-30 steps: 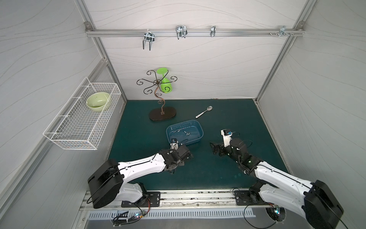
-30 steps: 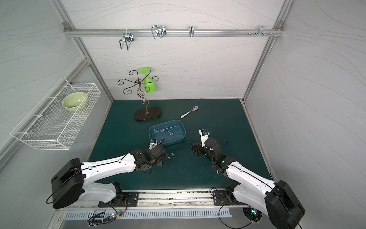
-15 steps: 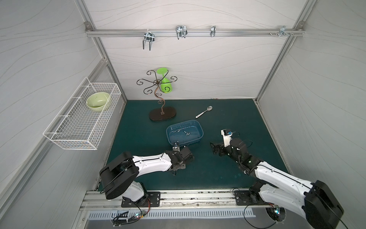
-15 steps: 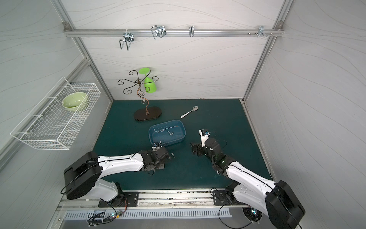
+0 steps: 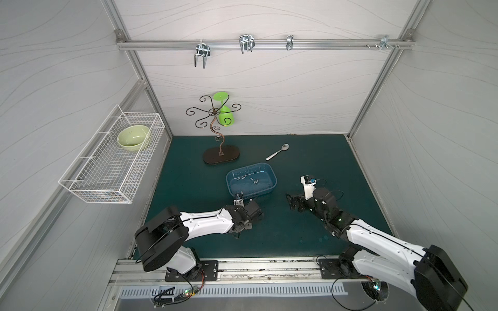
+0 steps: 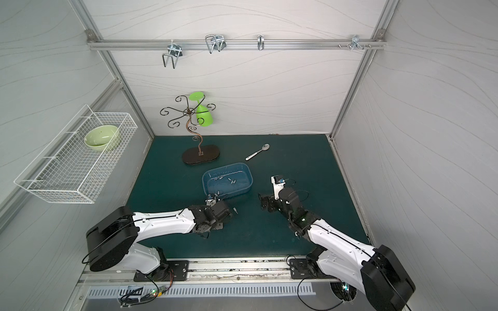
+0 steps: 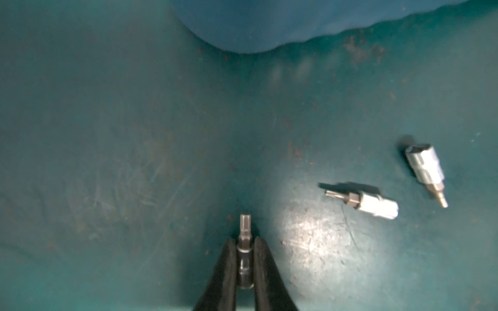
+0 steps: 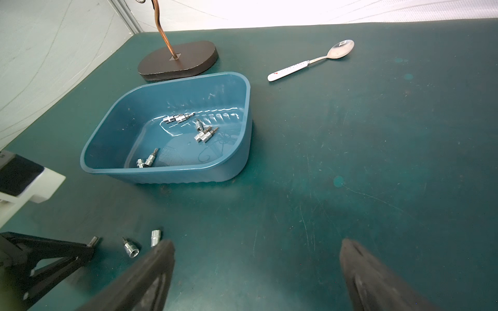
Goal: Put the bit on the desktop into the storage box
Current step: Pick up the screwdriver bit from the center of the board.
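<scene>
My left gripper needs to go up and outward over the raised rim of the blue storage box next and let go of the bit. The bottom of the blue storage box is outward behind that rim.
A small metal bit (image 7: 245, 226) lies low over the dark teal desktop (image 5: 310, 161), and my left gripper (image 7: 244, 241) is shut on its shank, the tip sticking out past the fingertips. Two more bits (image 7: 363, 202) (image 7: 425, 169) lie loose on the desktop beside it, also visible in the right wrist view as bits (image 8: 131, 249) (image 8: 155, 237). The blue storage box (image 5: 229, 185) (image 8: 188, 175) stands just beyond, holding several bits (image 8: 204, 134). My right gripper (image 8: 257, 243) (image 5: 292, 202) hovers open to the right of the box, with nothing between its fingers.
A white-handled spoon (image 5: 277, 152) lies behind the box. A dark oval stand (image 5: 221, 157) with curled metal arms holds a green glass (image 5: 225, 118) at the back. A white wire basket (image 5: 113, 167) with a pale green bowl (image 5: 133, 136) hangs on the left wall.
My left gripper has closed onto the bit on the desktop, and its arm has shifted slightly toward the right. The right arm has not moved.
</scene>
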You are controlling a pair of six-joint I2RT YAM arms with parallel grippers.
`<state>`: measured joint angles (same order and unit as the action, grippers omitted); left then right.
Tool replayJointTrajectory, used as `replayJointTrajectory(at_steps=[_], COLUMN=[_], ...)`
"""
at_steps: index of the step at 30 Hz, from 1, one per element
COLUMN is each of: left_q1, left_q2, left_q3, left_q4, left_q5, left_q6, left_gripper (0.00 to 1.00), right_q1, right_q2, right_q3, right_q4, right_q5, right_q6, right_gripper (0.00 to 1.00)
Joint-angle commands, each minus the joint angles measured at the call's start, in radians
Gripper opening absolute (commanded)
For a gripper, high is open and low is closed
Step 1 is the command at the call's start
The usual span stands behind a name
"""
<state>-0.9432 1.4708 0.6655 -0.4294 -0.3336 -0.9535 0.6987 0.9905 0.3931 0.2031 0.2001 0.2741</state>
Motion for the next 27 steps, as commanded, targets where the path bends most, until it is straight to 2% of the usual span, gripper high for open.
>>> replayJointTrajectory(at_steps=[1, 5, 15, 20, 27], left_q1=[0.005, 0.006, 0.006, 0.006, 0.009], left_q2=[0.004, -0.023, -0.070, -0.152, -0.226], left_q3=[-0.047, -0.071, -0.073, -0.057, 0.081], left_q4=[0.031, 0.056, 0.063, 0.033, -0.072], left_q5=[0.021, 0.027, 0.025, 0.020, -0.019], left_q6=[-0.014, -0.013, 0.007, 0.024, 0.097], left_gripper=[0.06, 0.00, 0.00, 0.00, 0.00], right_q1=[-0.004, -0.004, -0.005, -0.005, -0.005], right_q2=[0.006, 0.020, 0.036, 0.037, -0.003], right_q3=[-0.009, -0.005, 0.006, 0.003, -0.003], right_q4=[0.040, 0.043, 0.033, 0.035, 0.025], right_q5=[-0.008, -0.007, 0.005, 0.010, 0.018], right_q6=[0.016, 0.013, 0.007, 0.006, 0.006], right_gripper=[0.99, 0.99, 0.99, 0.99, 0.99])
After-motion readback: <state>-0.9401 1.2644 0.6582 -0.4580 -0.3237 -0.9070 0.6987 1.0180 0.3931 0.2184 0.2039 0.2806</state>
